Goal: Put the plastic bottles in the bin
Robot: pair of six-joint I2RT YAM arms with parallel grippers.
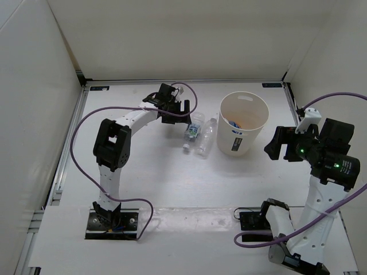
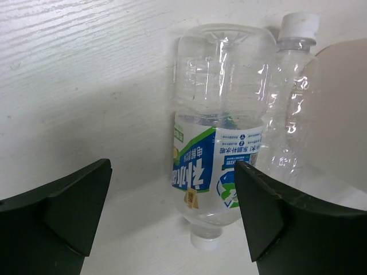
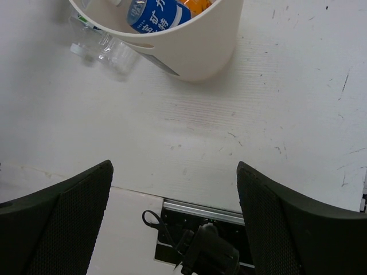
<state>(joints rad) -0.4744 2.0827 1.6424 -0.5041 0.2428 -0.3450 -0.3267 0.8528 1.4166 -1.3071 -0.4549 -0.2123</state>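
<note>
The bottle's blue-green label lies below my left gripper, to its right in the top view, so my left gripper needs to move down and toward the bin [image 1: 248,144] onto the label next.
Two plastic bottles lie side by side on the white table just left of the bin [image 1: 248,144]. One has a blue and green label [image 1: 192,132] [image 2: 215,149], its white cap toward the wrist camera. The other is plain [image 1: 206,137] [image 2: 287,109] and lies closest to the bin. My left gripper [image 1: 179,116] [image 2: 172,172] is open, low over the labelled bottle, whose lower part sits between the fingers, nearer the right one. A blue-labelled bottle [image 3: 152,14] lies inside the bin [image 3: 195,48]. My right gripper [image 1: 276,143] [image 3: 174,172] is open and empty, right of the bin.
An orange item [image 3: 195,4] lies in the bin beside the bottle. White walls enclose the table on the left, back and right. The right arm's base and cable [image 3: 200,252] sit at the near edge.
</note>
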